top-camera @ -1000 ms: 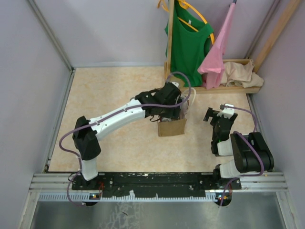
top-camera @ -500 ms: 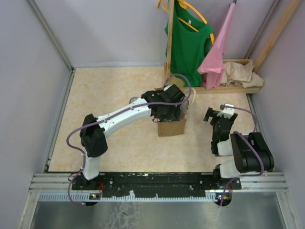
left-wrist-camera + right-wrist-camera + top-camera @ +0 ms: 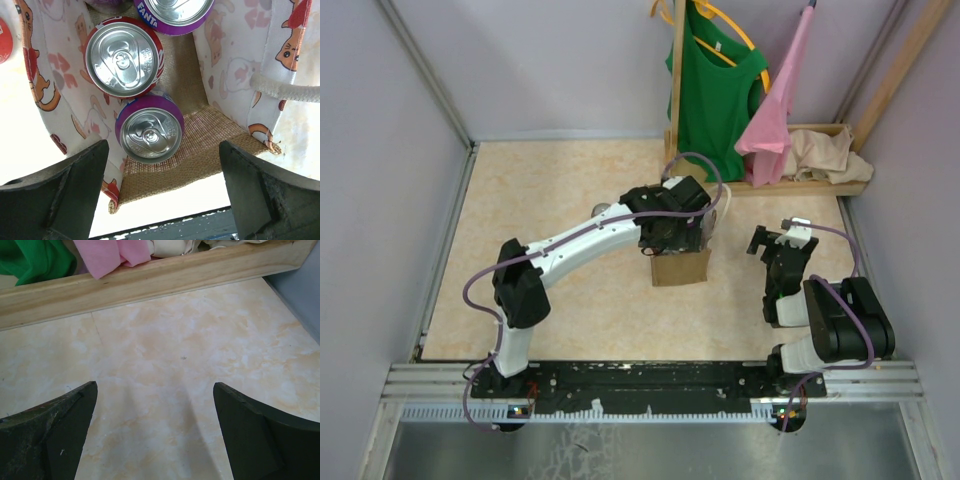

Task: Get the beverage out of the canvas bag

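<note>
My left gripper is open above the bag, with the top of the can below between its fingers. It should next move down into the bag and close around the nearest purple Fanta can (image 3: 151, 131).
The canvas bag (image 3: 681, 268) stands upright mid-table, tan burlap with white handles. My left gripper (image 3: 680, 236) hovers right over its open mouth, open and empty. In the left wrist view (image 3: 162, 195) the fingers straddle the near burlap rim (image 3: 200, 155). Inside stand a purple can (image 3: 149, 132), a red-rimmed can (image 3: 124, 59) and a purple Fanta can (image 3: 172, 12), tops up. The lining is white with a cat print, and a white handle (image 3: 285, 90) lies at the right. My right gripper (image 3: 782, 240) is open and empty, low over the table to the bag's right (image 3: 155, 435).
A wooden clothes rack (image 3: 790, 185) stands at the back right, with a green shirt (image 3: 715, 95), a pink cloth (image 3: 775, 110) and a beige cloth (image 3: 830, 155). Its base beam (image 3: 150, 280) lies ahead of my right gripper. Grey walls enclose the table.
My left arm shifted a little right and settled over the bag's mouth, mostly in the first half second. The right arm has not moved.
</note>
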{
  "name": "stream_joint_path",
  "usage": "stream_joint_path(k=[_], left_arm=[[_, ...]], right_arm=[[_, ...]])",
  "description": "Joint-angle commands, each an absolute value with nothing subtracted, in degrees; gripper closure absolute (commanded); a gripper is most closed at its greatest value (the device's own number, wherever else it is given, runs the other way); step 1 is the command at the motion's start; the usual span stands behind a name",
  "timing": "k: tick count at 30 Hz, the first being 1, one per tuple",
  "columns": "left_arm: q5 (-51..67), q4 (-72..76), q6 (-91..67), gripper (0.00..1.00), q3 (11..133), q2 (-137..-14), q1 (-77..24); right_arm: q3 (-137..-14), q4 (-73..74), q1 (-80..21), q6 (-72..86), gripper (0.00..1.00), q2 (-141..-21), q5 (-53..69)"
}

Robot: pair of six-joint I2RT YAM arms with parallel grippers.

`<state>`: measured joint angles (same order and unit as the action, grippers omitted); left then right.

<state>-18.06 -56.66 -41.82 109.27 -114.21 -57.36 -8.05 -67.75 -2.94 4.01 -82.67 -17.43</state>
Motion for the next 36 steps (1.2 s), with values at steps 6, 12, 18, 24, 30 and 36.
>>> stream_joint_path(k=[6,12,18,24,30,36], left_arm=[[-18.5,-62.3,-41.9,0.01,110.1,-114.2,-57.7],[-15.3,-64.5,-41.0,0.01,113.1,-116.6,-56.9],[-11.7,-65.2,-40.2,0.01,114.8,-121.1,-56.5],[-12.4,-67.3,-41.0,0.01,114.6,-123.4,-56.5],[-11.8,-65.4,-40.9,0.01,112.2,-123.5,-56.3],[-9.8,-64.7,-39.7,0.05,111.8,-124.7,-55.8]], right_arm=[[-9.6,-71.2,-2.9,3.5,0.01,-82.7,-18.1],[-9.6,-71.2,-2.9,3.5,0.01,-82.7,-18.0],[-9.6,-71.2,-2.9,3.5,0.01,-82.7,-18.0],[-9.6,-71.2,-2.9,3.5,0.01,-82.7,-18.1],[-9.6,-71.2,-2.9,3.5,0.01,-82.7,-18.0],[-9.6,-71.2,-2.9,3.5,0.01,-82.7,-18.1]])
